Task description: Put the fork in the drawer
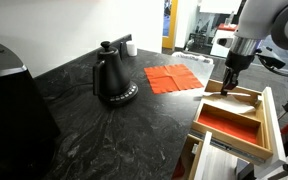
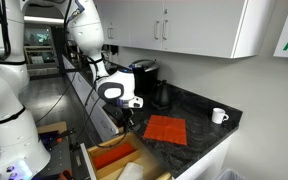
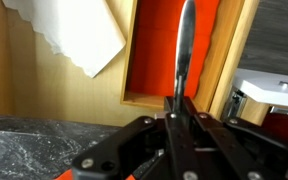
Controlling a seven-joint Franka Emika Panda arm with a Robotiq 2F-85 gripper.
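Observation:
The compartment is below my gripper, farther from the dark counter, so next I will move my gripper down, away from the counter and over the drawer's red-orange lined compartment (image 1: pixel 230 124) (image 3: pixel 159 50), and let go of the fork.
My gripper (image 3: pixel 180 105) is shut on the fork (image 3: pixel 184 45), a thin pale silvery piece that sticks out from between the fingers over the drawer's red-orange lined compartment (image 3: pixel 159 50). In both exterior views the gripper (image 1: pixel 227 84) (image 2: pixel 127 112) hangs just above the far end of the light wooden drawer (image 1: pixel 269 125) (image 2: pixel 102 167), which stands open beside the dark counter. The fork itself shows as a long, thin pale piece in the first exterior view.
A black kettle (image 1: pixel 112 78) stands on the dark stone counter (image 1: pixel 104 130). A flat red-orange cloth (image 1: pixel 173 77) (image 2: pixel 165 129) lies near the counter edge. A white mug (image 2: pixel 218 116) stands at the back. White paper (image 3: pixel 79 35) lies in the drawer's other compartment.

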